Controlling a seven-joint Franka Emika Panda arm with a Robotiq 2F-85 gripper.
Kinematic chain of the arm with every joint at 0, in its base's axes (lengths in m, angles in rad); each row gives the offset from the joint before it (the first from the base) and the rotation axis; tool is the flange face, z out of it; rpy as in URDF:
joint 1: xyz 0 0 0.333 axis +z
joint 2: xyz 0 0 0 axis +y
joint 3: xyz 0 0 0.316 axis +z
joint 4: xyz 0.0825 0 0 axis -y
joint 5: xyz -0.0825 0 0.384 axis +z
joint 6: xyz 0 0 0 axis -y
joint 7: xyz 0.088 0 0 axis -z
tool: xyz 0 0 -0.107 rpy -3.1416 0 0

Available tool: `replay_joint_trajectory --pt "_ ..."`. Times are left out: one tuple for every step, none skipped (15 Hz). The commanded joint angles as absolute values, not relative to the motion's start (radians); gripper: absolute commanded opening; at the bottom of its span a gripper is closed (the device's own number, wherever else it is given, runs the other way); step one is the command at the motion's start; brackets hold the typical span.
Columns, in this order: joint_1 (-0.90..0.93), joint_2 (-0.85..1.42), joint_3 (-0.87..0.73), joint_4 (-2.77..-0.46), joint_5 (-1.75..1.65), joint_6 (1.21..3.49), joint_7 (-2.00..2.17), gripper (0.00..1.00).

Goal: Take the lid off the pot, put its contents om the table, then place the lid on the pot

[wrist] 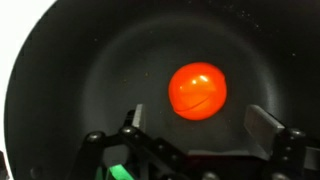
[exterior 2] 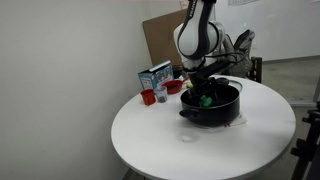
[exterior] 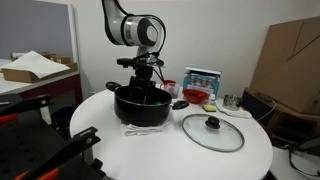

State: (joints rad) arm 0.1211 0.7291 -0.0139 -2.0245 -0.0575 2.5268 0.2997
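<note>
My gripper should move down around the sides of the small red ball next, then close. The ball is just past my open fingers.
The black pot point(exterior: 128, 108) point(exterior 2: 225, 108) stands uncovered on the round white table point(exterior: 120, 150) point(exterior 2: 160, 140). The glass lid point(exterior: 212, 131) with its black knob lies flat on the table beside the pot. My gripper point(exterior: 140, 86) point(exterior 2: 204, 88) point(wrist: 197, 120) hangs open inside the pot. In the wrist view the red ball point(wrist: 197, 90) rests on the pot floor point(wrist: 80, 70) just past the fingertips point(wrist: 262, 122), not between them. A green item point(exterior 2: 205, 99) shows in the pot beside the gripper. A patch of green point(wrist: 120, 172) sits half hidden behind the gripper body.
A red bowl point(exterior: 196, 95) point(exterior 2: 174, 87), a blue-and-white box point(exterior: 203, 78) point(exterior 2: 155, 77) and a small red cup point(exterior 2: 148, 97) stand at the table's far side. Cardboard point(exterior: 290, 60) leans behind. A desk with boxes point(exterior: 35, 68) stands beside the table.
</note>
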Motion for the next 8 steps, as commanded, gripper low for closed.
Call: replay_joint_trajectory --pt "0.146 0.762 -0.03 -1.993 -0.039 2.531 0.311 1.0" --pt "0.148 0.765 -0.03 -1.993 -0.04 2.531 0.31 1.0" --pt "0.149 0.767 -0.029 -1.993 -0.04 2.53 0.308 1.0" --pt "0.15 0.768 -0.028 -1.995 -0.041 2.53 0.307 1.0" --pt "0.152 0.77 -0.029 -1.999 -0.043 2.533 0.306 1.0" --pt "0.155 0.774 -0.029 -2.0 -0.044 2.532 0.305 1.0" --pt "0.156 0.779 -0.029 -2.0 -0.044 2.532 0.304 1.0" --pt "0.159 0.784 -0.031 -1.999 -0.046 2.532 0.304 1.0"
